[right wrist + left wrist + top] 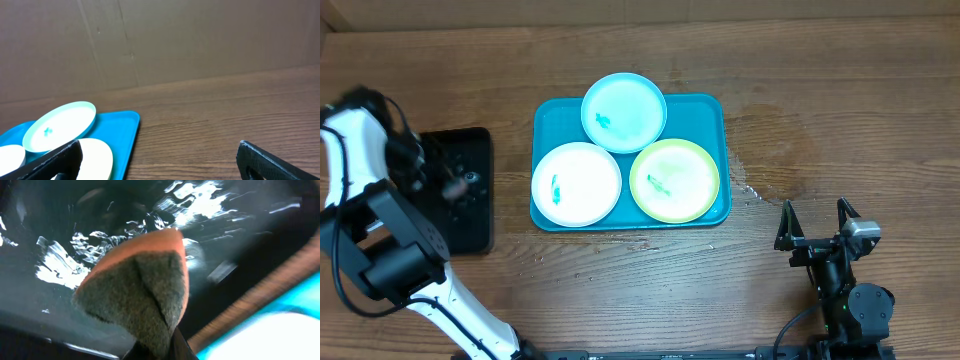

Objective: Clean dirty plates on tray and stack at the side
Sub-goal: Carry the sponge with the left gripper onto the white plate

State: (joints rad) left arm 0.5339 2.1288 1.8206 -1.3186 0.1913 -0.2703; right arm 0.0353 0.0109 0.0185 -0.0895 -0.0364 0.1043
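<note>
The white plate (577,182) is still dirty. My left gripper should move from the black tray (470,235) to that plate, down beside its blue-green smear.
Three plates lie on the teal tray (705,112): a light blue plate (624,111) at the back, a white plate (577,182) at front left, a yellow-green plate (675,179) at front right. Each has a blue-green smear. My left gripper (455,185) is over the black tray (470,235), shut on an orange sponge with a grey scouring face (140,287). My right gripper (817,222) is open and empty at the front right of the table. In the right wrist view the light blue plate (59,125) and the teal tray (122,135) show at the left.
The black tray (60,240) holds water with bright reflections. A wet patch (755,185) marks the wood right of the teal tray. A cardboard wall (175,40) stands behind the table.
</note>
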